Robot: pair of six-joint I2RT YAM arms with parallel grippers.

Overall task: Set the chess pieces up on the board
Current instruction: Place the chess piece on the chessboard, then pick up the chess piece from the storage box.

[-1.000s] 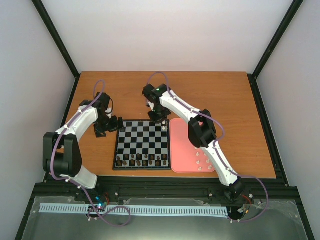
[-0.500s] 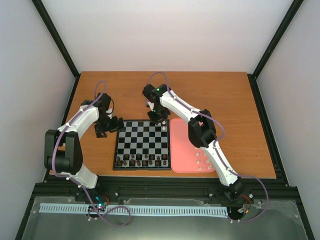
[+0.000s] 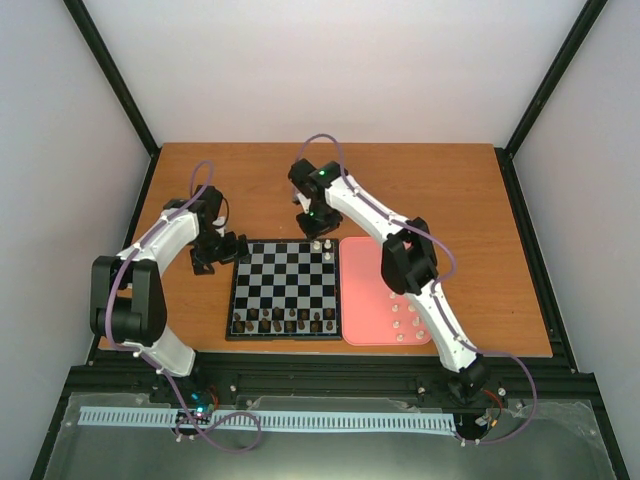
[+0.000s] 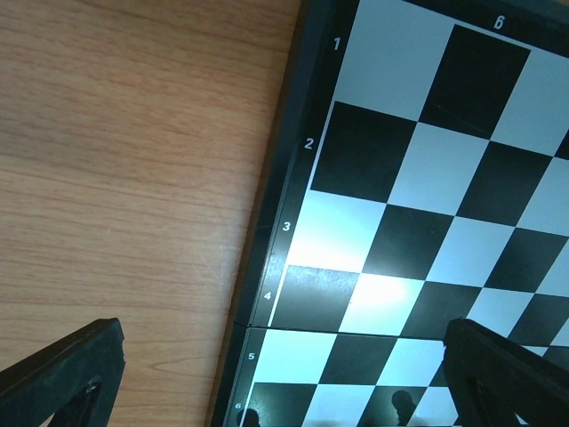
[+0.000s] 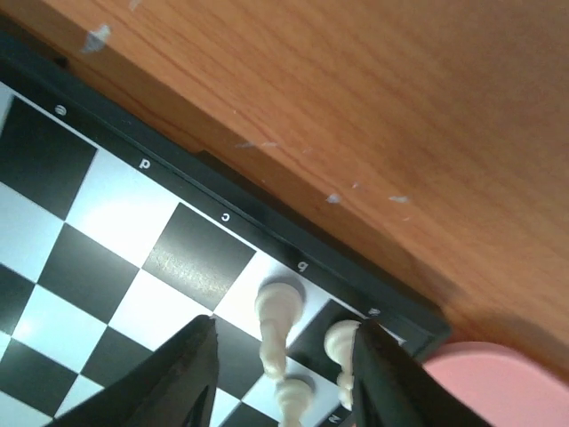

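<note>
The robot's right gripper will next rise off the board's corner and then go down to a cream piece in the pink tray, since back-row squares are still empty.
The board [image 3: 285, 285] lies between the arms, and its far right corner [image 5: 293, 267] fills the right wrist view. My right gripper [image 3: 317, 228] hovers over that corner, open. A cream chess piece [image 5: 277, 318] stands free on the back-row square between the fingers, with a gap on each side. A second cream piece [image 5: 341, 343] stands in the corner square against the right finger [image 5: 384, 378]. A third [image 5: 294, 398] stands one row in. My left gripper [image 4: 284, 365] is wide open and empty over the board's left edge [image 4: 276, 222].
A pink tray [image 3: 372, 262] right of the board holds several more cream pieces [image 3: 398, 326]. Dark brown pieces [image 3: 285, 322] line the board's near row. Bare wooden table [image 3: 450, 200] lies beyond and to the right.
My right gripper has opened, leaving a cream piece standing on the back row, and has drawn slightly up and back. The left arm has stayed still.
</note>
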